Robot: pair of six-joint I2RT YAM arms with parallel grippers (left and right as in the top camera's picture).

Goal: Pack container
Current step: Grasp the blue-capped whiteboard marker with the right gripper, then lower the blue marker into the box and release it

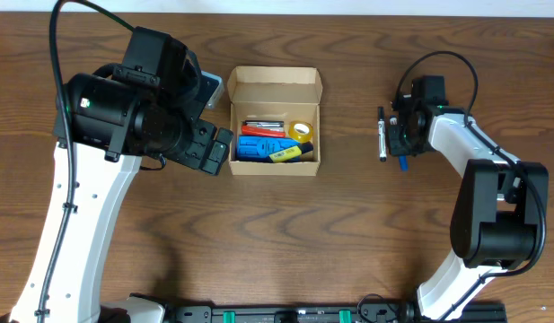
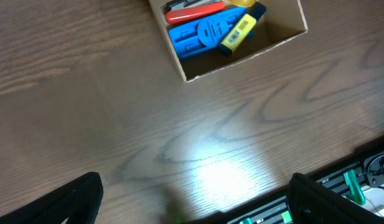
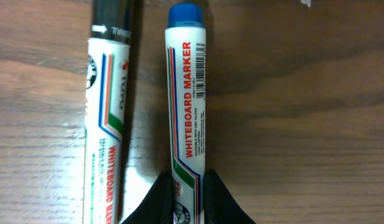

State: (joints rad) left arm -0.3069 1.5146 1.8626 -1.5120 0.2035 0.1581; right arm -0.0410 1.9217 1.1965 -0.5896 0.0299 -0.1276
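The container's lid is open, so next my right gripper should rise, move left in the overhead view, come down and release the marker over the red pen (image 1: 263, 132).
The container (image 1: 275, 85), a tan cardboard box with its flap lid open, sits at the table's middle back. Inside lie a blue stapler-like item (image 1: 259, 149), a yellow highlighter (image 1: 290, 152), a red pen (image 1: 263, 132) and a yellow tape roll (image 1: 301, 131). In the left wrist view the container (image 2: 279, 38) shows at the top, and my left gripper (image 2: 195, 202) hangs open over bare wood, below it. My right gripper (image 3: 187, 202) is shut on a blue-capped whiteboard marker (image 3: 187, 93) lying on the table. A black-capped whiteboard marker (image 3: 107, 106) lies just left of it.
The black-capped marker (image 1: 382, 133) lies on the wood right of the container, beside my right gripper (image 1: 404, 144). A black rail with green parts (image 1: 285, 314) runs along the table's front edge.
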